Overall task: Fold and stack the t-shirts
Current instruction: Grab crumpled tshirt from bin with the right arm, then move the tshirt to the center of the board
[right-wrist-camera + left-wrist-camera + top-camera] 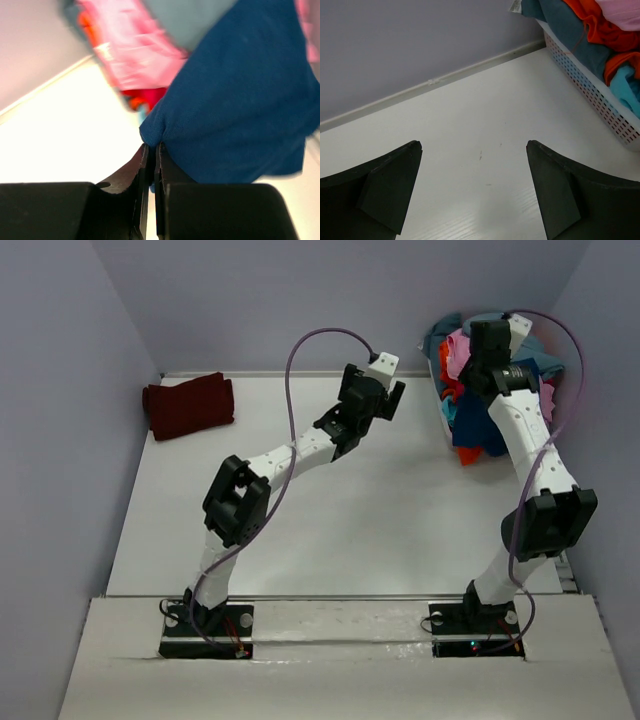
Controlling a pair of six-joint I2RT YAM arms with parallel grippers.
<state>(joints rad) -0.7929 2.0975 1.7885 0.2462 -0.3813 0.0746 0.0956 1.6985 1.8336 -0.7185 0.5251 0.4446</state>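
Observation:
The robot will next bring its right gripper off the basket (600,102) to release the blue t-shirt over the middle of the tabletop, which lies bare to that gripper's left in the top view.
A folded dark maroon t-shirt (187,406) lies at the far left of the table. A pile of t-shirts (463,360) in teal, pink, red, orange and blue fills a white mesh basket (600,102) at the far right. My right gripper (480,362) is over the pile and shut on a fold of a blue t-shirt (240,105); in the right wrist view the jaws (151,146) pinch its edge, with a pink t-shirt (135,47) behind. My left gripper (385,398) is open and empty above the table, left of the basket; in the left wrist view (474,147) only bare table shows between its fingers.
The basket (446,418) stands against the back right corner, with blue cloth hanging over its near side. Grey walls close in the table at the back and on both sides. The white table (330,510) spreads between the maroon t-shirt and the basket.

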